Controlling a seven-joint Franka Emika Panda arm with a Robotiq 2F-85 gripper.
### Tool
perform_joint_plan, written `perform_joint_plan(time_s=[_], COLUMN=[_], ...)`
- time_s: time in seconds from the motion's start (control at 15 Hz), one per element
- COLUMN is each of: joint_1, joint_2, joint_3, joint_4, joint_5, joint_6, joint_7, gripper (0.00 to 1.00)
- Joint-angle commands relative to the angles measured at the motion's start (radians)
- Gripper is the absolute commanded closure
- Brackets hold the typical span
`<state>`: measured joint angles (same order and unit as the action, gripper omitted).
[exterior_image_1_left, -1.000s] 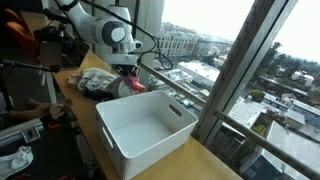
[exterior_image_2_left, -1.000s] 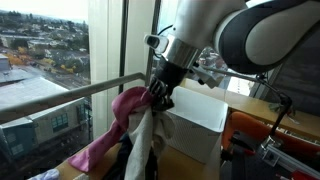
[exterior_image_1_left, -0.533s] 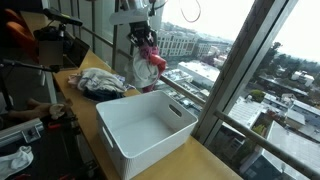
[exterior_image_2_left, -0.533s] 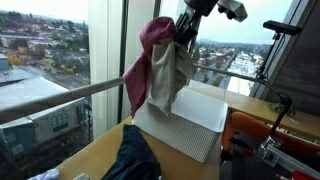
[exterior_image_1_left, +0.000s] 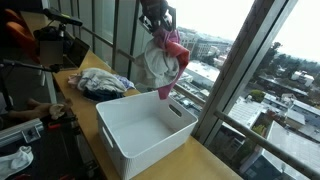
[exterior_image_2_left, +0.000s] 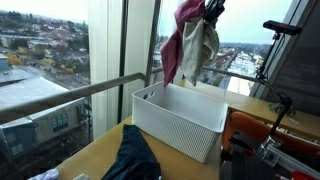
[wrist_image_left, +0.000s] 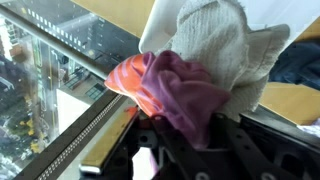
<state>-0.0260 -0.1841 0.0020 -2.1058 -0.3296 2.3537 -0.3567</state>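
Observation:
The cloth heap in my gripper will come down next over the middle of the empty white bin, and I will open my gripper there.
My gripper (exterior_image_1_left: 155, 22) is high above the table, shut on a bunch of cloth: a pink-red garment (exterior_image_1_left: 174, 52) and a white knitted one (exterior_image_1_left: 154, 66) hanging together from it. In an exterior view the same pink cloth (exterior_image_2_left: 178, 40) and white cloth (exterior_image_2_left: 200, 52) dangle from the gripper (exterior_image_2_left: 208, 12) over the far part of the white ribbed bin (exterior_image_2_left: 180, 120). The wrist view shows the pink cloth (wrist_image_left: 180, 90) pinched between the black fingers (wrist_image_left: 215, 140), with the white knit (wrist_image_left: 225, 45) beyond it. The bin (exterior_image_1_left: 140, 130) looks empty inside.
A heap of clothes (exterior_image_1_left: 100, 84) lies on the wooden table (exterior_image_1_left: 195, 160) beside the bin; a dark blue garment (exterior_image_2_left: 135, 155) lies on the table in front. Window glass and a metal rail (exterior_image_2_left: 60, 98) run right next to the table. Equipment stands at one side (exterior_image_1_left: 35, 50).
The gripper has risen from the clothes heap with the pink and white cloths and has swung across towards the bin; the cloths now hang over the bin's edge.

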Motion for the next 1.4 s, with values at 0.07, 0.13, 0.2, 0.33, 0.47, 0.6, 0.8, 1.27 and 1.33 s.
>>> perform_joint_plan(time_s=[0.07, 0.13, 0.2, 0.33, 0.47, 0.6, 0.8, 1.27, 1.33], joint_1=[-0.024, -0.028, -0.033, -0.036, -0.031, -0.021, -0.003, 0.035, 0.053], joint_2=[0.054, 0.072, 0.094, 0.146, 0.211, 0.280, 0.369, 0.323, 0.301], joint_3=[-0.021, -0.026, -0.030, -0.039, -0.037, -0.032, -0.036, -0.012, 0.003], joint_4=[-0.103, -0.125, -0.141, -0.171, -0.183, -0.176, -0.158, -0.199, -0.209], joint_5=[-0.063, -0.068, -0.072, -0.069, -0.069, -0.075, -0.083, -0.055, -0.057], joint_6=[0.053, 0.065, 0.081, 0.120, 0.158, 0.188, 0.212, 0.230, 0.242], joint_7=[0.066, 0.074, 0.082, 0.088, 0.099, 0.118, 0.141, 0.151, 0.162], gripper=[0.96, 0.96, 0.96, 0.96, 0.96, 0.96, 0.60, 0.19, 0.10])
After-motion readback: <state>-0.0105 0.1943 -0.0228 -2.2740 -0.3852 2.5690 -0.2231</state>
